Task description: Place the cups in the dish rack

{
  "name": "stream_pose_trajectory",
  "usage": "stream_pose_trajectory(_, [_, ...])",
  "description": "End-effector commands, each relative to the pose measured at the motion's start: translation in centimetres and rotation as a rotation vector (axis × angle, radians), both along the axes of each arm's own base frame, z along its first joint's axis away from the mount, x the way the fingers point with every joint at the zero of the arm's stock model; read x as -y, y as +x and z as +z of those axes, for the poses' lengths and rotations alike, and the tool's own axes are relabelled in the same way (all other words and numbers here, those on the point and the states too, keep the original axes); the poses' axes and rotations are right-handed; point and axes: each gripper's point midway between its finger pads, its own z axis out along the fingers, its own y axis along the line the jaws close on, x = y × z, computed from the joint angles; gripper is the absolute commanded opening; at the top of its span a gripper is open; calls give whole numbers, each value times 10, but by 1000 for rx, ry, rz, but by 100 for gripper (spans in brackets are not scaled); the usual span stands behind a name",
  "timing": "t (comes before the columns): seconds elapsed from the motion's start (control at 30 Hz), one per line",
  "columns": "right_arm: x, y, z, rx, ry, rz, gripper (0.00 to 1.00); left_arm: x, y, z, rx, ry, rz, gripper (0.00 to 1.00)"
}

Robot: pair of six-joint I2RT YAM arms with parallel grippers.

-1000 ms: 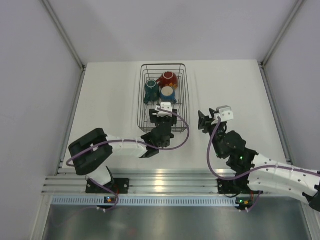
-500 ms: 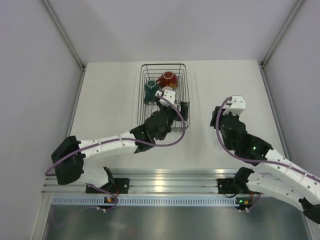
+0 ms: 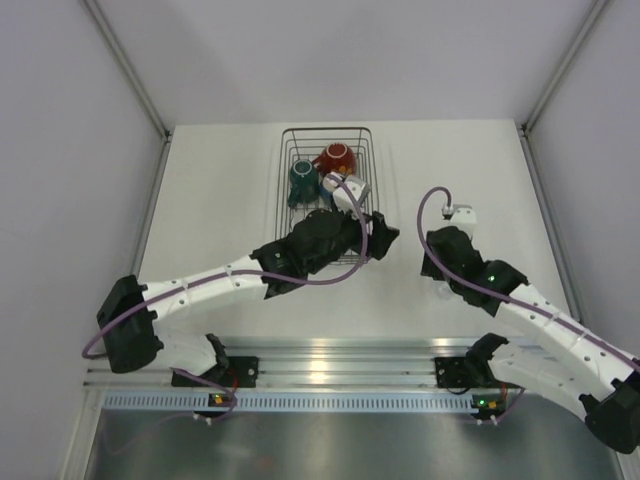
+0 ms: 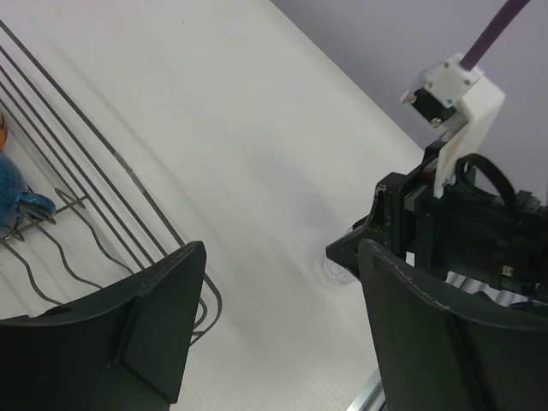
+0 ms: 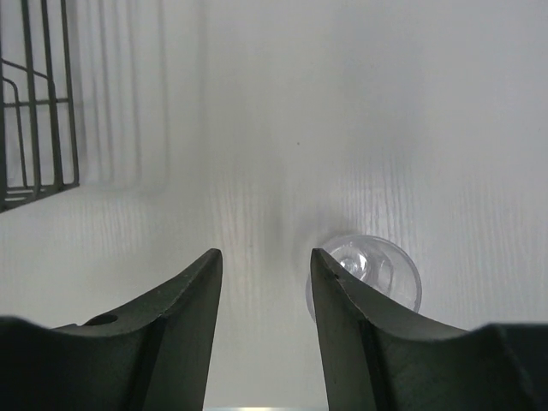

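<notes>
The glass's opening leaves room for a finger, so my right gripper will move down and to the right in the wrist view, with its fingers on either side of the glass's rack-side rim (image 3: 439,289).
In the top view the dish rack (image 3: 287,225) holds a teal mug (image 3: 303,180) and a red patterned cup (image 3: 337,158). The dark-blue cup (image 4: 13,201) sits in the rack too, mostly hidden under my left wrist from above. My left gripper (image 3: 385,237) hovers open and empty just off the rack's right side. One tiny clear glass (image 5: 377,270) stands on the table. My right gripper (image 5: 265,291) is open and low over the table, with the glass just outside its right finger (image 5: 351,317), not between the jaws.
The left wrist view shows the rack's wire edge (image 4: 103,214) at left and my right gripper (image 4: 360,248) close ahead on the right, with the clear glass (image 4: 338,272) under it. The rack's near corner (image 5: 34,128) shows far left in the right wrist view.
My left arm has swung from the rack's near end to its right side, jaws staying open. My right gripper has tipped down toward the table beside the clear glass.
</notes>
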Motion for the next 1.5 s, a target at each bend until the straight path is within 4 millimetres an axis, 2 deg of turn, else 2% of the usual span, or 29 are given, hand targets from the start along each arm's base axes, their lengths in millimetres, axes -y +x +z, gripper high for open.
stream_pose_trajectory(0.0, [-6, -12, -22, -99, 60, 16, 46, -8, -9, 26, -14, -80, -28, 77])
stream_pose_trajectory(0.17, [-5, -21, -43, -172, 48, 6, 42, -24, -6, 29, -25, -108, -15, 78])
stream_pose_trajectory(0.43, [-1, -20, -46, -179, 32, -15, 38, -49, 3, 28, -38, -148, 15, 78])
stream_pose_trajectory(0.57, [1, -16, -33, -128, 45, -22, 37, -57, 9, 20, -69, -172, 22, 78])
stream_pose_trajectory(0.63, [1, -13, -18, -79, 68, -21, 37, -59, 12, 18, -81, -187, 20, 78])
stream_pose_trajectory(0.8, [17, -15, 3, -27, 40, -67, 39, -57, 18, 8, -117, -196, 17, 77])
stream_pose_trajectory(1.03, [16, -17, -14, -104, -2, -75, 40, -54, 13, 11, -120, -207, -20, 77])
stream_pose_trajectory(1.3, [17, -18, -19, -129, -17, -86, 41, -62, 11, 24, -87, -222, -21, 77])
stream_pose_trajectory(1.47, [17, -19, -31, -173, -42, -92, 43, -67, 11, 29, -77, -226, -18, 77])
